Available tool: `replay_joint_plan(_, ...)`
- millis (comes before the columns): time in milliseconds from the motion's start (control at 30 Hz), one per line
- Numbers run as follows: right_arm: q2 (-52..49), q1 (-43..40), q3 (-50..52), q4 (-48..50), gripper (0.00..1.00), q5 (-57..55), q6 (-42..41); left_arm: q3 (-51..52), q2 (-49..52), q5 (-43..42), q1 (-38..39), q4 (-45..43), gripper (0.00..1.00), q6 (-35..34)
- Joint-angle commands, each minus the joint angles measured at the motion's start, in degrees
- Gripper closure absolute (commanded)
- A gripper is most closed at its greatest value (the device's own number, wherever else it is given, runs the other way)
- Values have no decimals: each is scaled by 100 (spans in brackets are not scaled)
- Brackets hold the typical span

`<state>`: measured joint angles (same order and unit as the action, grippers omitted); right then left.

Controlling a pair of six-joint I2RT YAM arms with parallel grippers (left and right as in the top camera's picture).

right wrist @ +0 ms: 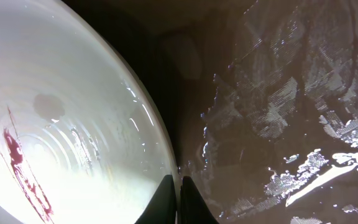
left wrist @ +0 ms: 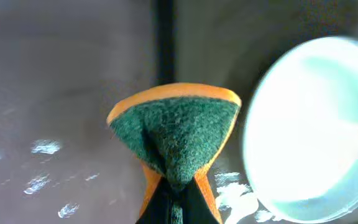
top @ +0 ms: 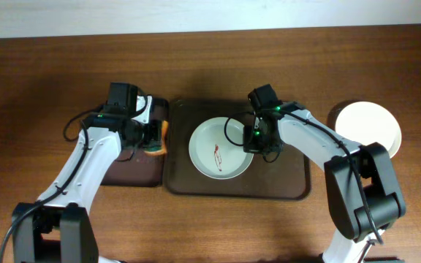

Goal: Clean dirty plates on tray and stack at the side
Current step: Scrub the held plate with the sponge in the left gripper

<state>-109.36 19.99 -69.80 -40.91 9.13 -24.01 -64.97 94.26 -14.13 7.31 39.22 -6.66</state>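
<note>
I will sweep my left gripper across the plate's smear, return, and lower it to release the sponge onto the smaller dark tray (top: 144, 165) (left wrist: 86, 155), since that lies below it.
A white plate (top: 212, 131) with a dark-red smear (top: 217, 152) lies on the left half of the dark-brown tray (top: 283, 183). My right gripper (top: 254, 142) is shut on this plate's right rim. The right wrist view shows the two fingers (right wrist: 179, 193) pinching the rim, with the plate (right wrist: 61, 93), its smear (right wrist: 17, 162) and the tray floor (right wrist: 278, 93). My left gripper (top: 154, 139) is shut on the green-and-orange sponge (top: 157, 146) beside the tray's left edge. In the left wrist view the sponge (left wrist: 176, 130) is folded in the jaws (left wrist: 176, 199), and the plate (left wrist: 316, 124) lies to its right.
A white plate without a visible smear sits on the wooden table right of the tray. A smaller dark tray (top: 134, 172) lies left of the brown tray, under my left arm. The brown tray's right half is bare.
</note>
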Motion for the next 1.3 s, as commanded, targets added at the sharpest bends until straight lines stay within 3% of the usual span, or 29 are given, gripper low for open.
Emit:
replay_joint_plan(0,-79,31,-44,-4,96,-13,-50,-66,68,-1180,186,-271,100,-221)
replay_joint_plan(267,-79,31,-42,-4,96,-13,-48,-66,730,-1419,1298,-1224,100,-2243)
replay_joint_plan(500,-79,31,-42,-4,96,-13,-48,-66,1591,-2898,1484,-2076,100,-2636)
replay_joint_plan(767,-79,31,-37,0,96,-13,-48,-66,2190,-3121,1547,-2024,100,-2632)
replay_joint_plan(1000,-79,31,-37,-26,96,-11,-48,-90,2122,-1226,1473,-1663,100,-2179)
replay_joint_plan(1167,-79,31,-37,-22,96,-13,-48,-92,1456,-46,1318,-1478,100,-1912)
replay_joint_plan(1267,-79,31,-37,-24,96,-13,-48,-94,1021,2,1318,-1440,100,-1674)
